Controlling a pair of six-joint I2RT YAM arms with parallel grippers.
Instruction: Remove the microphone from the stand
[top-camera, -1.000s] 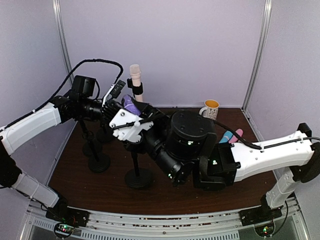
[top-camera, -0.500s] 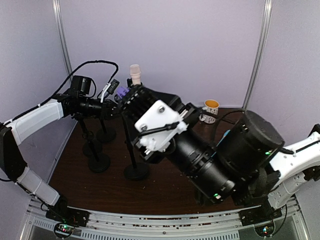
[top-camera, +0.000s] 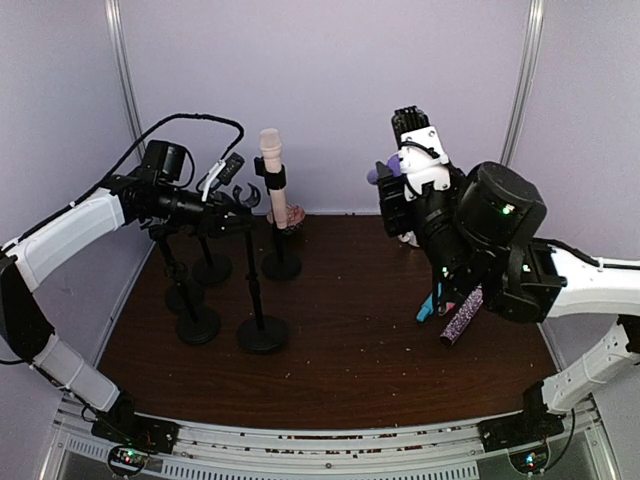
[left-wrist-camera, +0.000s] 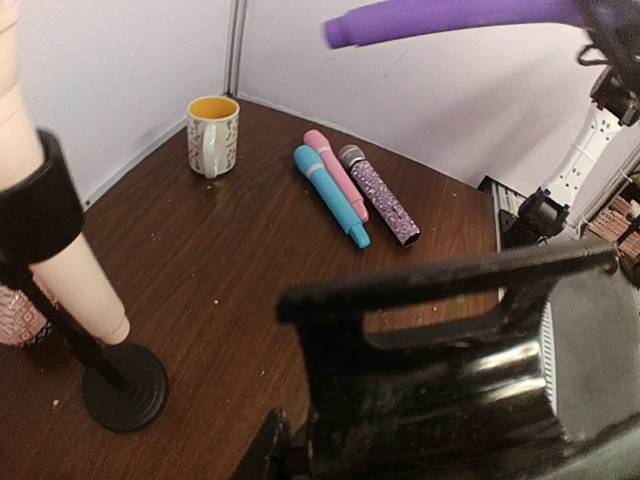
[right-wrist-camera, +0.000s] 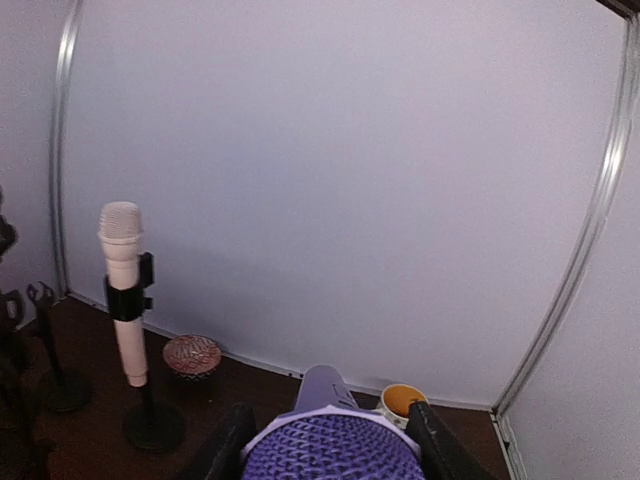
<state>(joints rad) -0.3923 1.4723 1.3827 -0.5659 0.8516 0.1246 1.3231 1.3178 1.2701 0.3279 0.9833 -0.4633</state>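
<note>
The bare tabletop (top-camera: 405, 305) beside the blue microphone is open below my right gripper, so I will tip the gripper downward, lower it and let go of the purple microphone (top-camera: 377, 174) there.
My right gripper (top-camera: 392, 178) is shut on the purple microphone (top-camera: 377, 174) and holds it high at the back right, far from the stands. In the right wrist view its mesh head (right-wrist-camera: 335, 452) sits between my two fingers (right-wrist-camera: 226, 442). The bare black stand (top-camera: 258, 300) stands left of centre with its clip (top-camera: 247, 197) open. My left gripper (top-camera: 222, 208) is shut on the top of this stand; the left wrist view shows only a blurred black mass (left-wrist-camera: 450, 380) there. The purple microphone also shows at the top of the left wrist view (left-wrist-camera: 450, 18).
A cream microphone (top-camera: 270, 160) stands clipped in a second stand (top-camera: 281, 265) behind. More stands (top-camera: 197, 322) are at the left. Blue (left-wrist-camera: 330, 193), pink (left-wrist-camera: 335, 172) and glitter (left-wrist-camera: 380, 194) microphones lie at the right. A mug (left-wrist-camera: 213, 135) and a patterned bowl (right-wrist-camera: 192, 354) sit by the back wall.
My right arm has swung up and to the right, carrying the purple microphone away from the stand. The stand's clip is now bare. My left gripper has stayed on the stand.
</note>
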